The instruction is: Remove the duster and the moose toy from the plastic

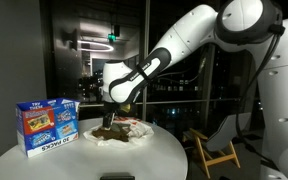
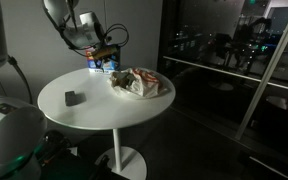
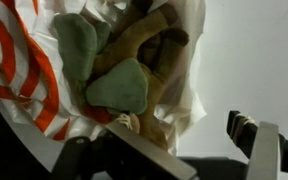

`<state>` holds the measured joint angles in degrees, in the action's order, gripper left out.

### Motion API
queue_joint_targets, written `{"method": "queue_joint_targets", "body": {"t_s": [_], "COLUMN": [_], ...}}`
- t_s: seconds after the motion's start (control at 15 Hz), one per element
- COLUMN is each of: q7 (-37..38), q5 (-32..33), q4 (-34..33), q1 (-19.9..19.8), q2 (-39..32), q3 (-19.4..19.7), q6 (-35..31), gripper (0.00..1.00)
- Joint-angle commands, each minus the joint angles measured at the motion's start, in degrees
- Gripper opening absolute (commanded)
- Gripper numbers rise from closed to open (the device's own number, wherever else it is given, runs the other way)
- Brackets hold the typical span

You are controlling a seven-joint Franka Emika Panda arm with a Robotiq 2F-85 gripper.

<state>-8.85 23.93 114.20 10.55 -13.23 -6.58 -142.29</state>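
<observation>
My gripper will next move across and down onto the toy's nearer green antler [image 3: 121, 87], because the antler is below the gripper and to its left in the wrist view.
The moose toy [image 3: 134, 75], brown with green antlers, lies on the crumpled white plastic with red stripes [image 3: 24, 80]. The plastic sits on the round white table in both exterior views [image 1: 124, 131] [image 2: 139, 83]. My gripper [image 3: 174, 135] is open and hangs close above the toy's edge. One finger is over the plastic and the other is over bare table. It also shows in both exterior views [image 1: 108, 118] [image 2: 106, 50]. A small dark block [image 2: 72, 97] lies on the table away from the plastic; I cannot tell whether it is the duster.
A blue snack box [image 1: 49, 125] stands upright on the table beside the plastic, also in an exterior view [image 2: 102, 63]. The round white table [image 1: 74, 160] is small and its edges are near. Dark windows lie behind. A chair [image 1: 212, 150] stands beyond the table.
</observation>
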Motion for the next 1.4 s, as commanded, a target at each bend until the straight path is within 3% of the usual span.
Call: {"method": "queue_joint_targets", "body": {"t_s": [0.0, 0.8, 0.87, 1.0, 1.33], "q7": [5.58, 5.96, 5.87, 5.66, 6.33], "q5": [2.81, 1.54, 1.03, 0.73, 1.27], "q4": [-9.02, -24.38, -24.91, -25.66, -26.45], "q1": [1.10, 1.19, 0.97, 0.96, 1.71], "q2": [-7.69, -22.84, -23.36, -23.79, -23.15], "q3": [1.95, 6.43, 6.30, 6.04, 6.27], "q6": [2.57, 8.25, 8.50, 8.86, 10.31], "gripper": [1.00, 1.00, 0.75, 0.66, 0.29]}}
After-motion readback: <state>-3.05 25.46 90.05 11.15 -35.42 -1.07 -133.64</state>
